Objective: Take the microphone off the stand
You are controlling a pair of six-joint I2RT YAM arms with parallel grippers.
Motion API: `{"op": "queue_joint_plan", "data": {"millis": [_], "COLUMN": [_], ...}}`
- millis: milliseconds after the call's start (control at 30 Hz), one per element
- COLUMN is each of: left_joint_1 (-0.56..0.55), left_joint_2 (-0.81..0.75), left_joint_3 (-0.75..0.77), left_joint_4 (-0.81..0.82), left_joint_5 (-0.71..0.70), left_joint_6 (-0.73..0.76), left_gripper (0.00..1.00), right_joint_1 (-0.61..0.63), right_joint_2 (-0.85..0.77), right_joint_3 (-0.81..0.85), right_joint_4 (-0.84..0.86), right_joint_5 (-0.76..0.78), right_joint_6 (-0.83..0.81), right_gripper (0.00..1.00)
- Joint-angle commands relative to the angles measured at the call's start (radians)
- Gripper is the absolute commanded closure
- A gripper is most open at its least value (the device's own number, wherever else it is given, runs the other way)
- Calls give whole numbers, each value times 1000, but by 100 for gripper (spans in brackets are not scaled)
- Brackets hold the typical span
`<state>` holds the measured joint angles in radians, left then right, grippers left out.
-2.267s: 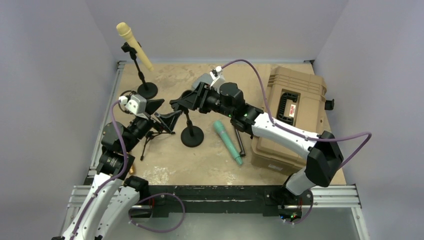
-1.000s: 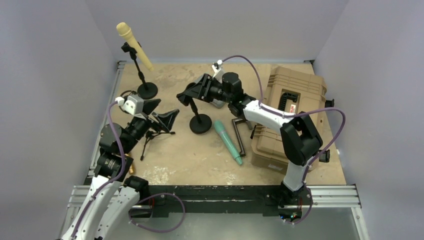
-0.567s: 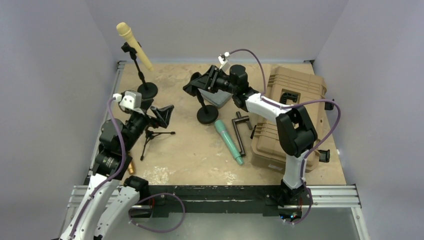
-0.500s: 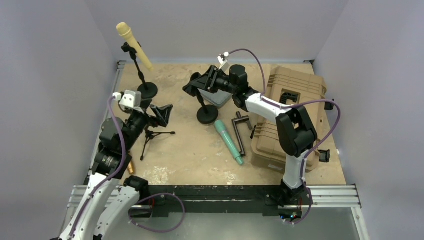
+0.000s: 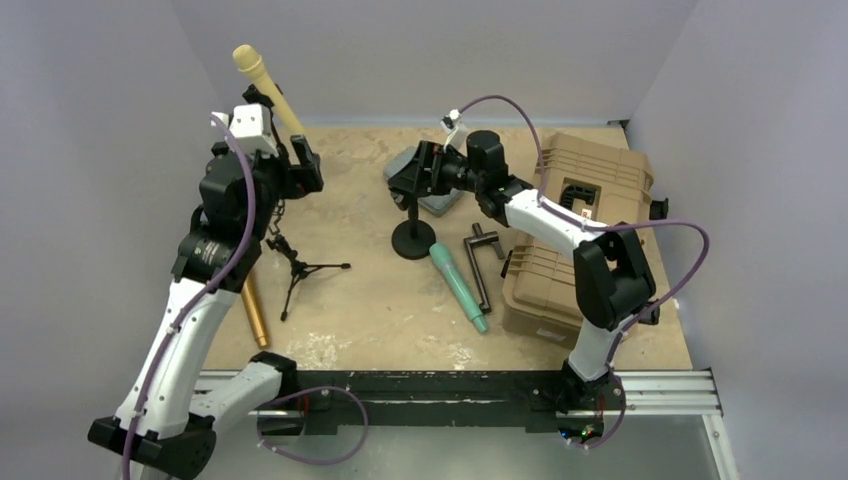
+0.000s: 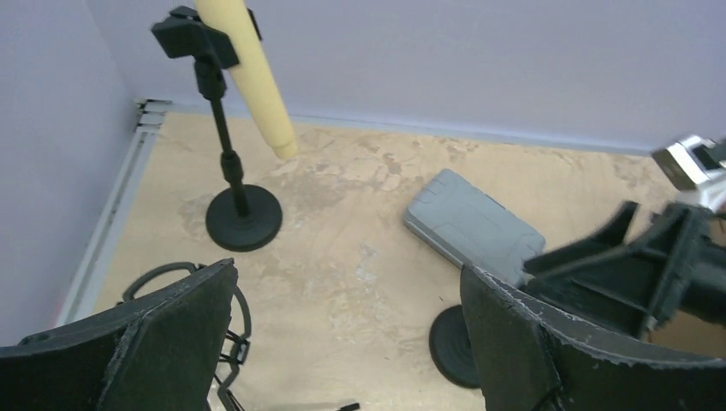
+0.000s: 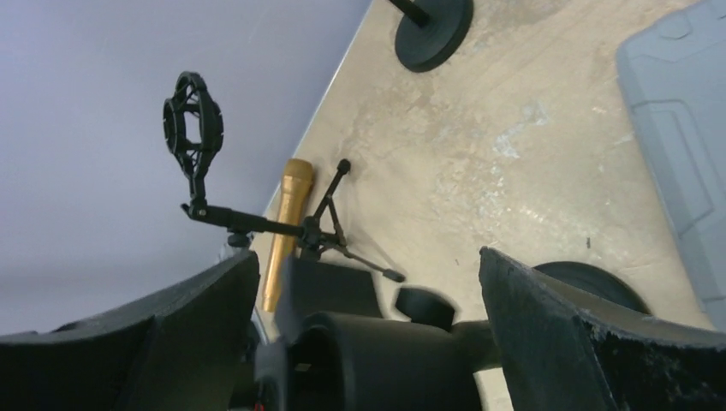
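Observation:
My left gripper will move outward and close around the cream microphone's neck just below its head (image 5: 259, 78), because the neck stands free above the black clip.
A cream microphone (image 5: 258, 80) (image 6: 248, 73) sits tilted in the clip (image 6: 193, 32) of a black round-based stand (image 6: 244, 218) at the back left. My left gripper (image 5: 292, 172) (image 6: 351, 342) hangs open just in front of that stand, apart from it, with only the table between its fingers. A second round-based stand (image 5: 413, 240) in the middle carries no microphone. Its black clip (image 7: 385, 360) lies between the wide jaws of my open right gripper (image 5: 408, 178) (image 7: 368, 257). A green microphone (image 5: 457, 283) lies flat beside that stand.
A tripod stand (image 5: 300, 270) with a ring mount (image 7: 193, 128) stands at the left, a gold microphone (image 5: 253, 310) (image 7: 287, 231) lying beside it. A grey case (image 5: 440, 200) (image 6: 475, 227) lies behind the middle stand. A tan case (image 5: 575, 225) and a black handle (image 5: 480, 262) are at the right.
My left arm has risen and swung to the back left, up to the cream microphone's stand. My right gripper has opened around the empty stand's clip, after shifting that stand back and right.

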<state>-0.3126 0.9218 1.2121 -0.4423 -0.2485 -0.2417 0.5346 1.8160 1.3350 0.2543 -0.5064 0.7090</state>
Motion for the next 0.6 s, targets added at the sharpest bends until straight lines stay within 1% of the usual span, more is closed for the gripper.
{"op": "queue_joint_plan", "data": {"millis": [0, 100, 233, 300, 367, 467, 500, 567], "left_joint_1": [48, 96, 152, 191, 236, 261, 262, 261], "left_joint_2": [104, 183, 238, 279, 350, 474, 498, 523], "left_joint_3": [165, 264, 318, 360, 443, 617, 644, 652], "left_joint_4": [-85, -126, -92, -89, -140, -284, -291, -235], "left_joint_5": [-62, -26, 19, 94, 156, 66, 39, 6], "left_joint_6": [15, -28, -62, -82, -111, -150, -148, -132], "left_gripper": [0, 0, 0, 0, 0, 0, 0, 0], "right_joint_1": [-42, -67, -87, -91, -93, -92, -93, -94], "right_joint_2": [-84, -118, -167, -207, -254, -320, -338, -375], "right_joint_3": [-24, -29, -41, -59, -76, -98, -102, -112], "right_joint_4": [-104, -145, -179, -194, -214, -240, -249, -282], "right_joint_5": [22, 12, -54, -59, -41, -12, -10, -6], "right_joint_6": [-83, -106, -145, -165, -181, -186, -188, -194], "right_gripper": [1, 1, 1, 1, 1, 3, 3, 4]}}
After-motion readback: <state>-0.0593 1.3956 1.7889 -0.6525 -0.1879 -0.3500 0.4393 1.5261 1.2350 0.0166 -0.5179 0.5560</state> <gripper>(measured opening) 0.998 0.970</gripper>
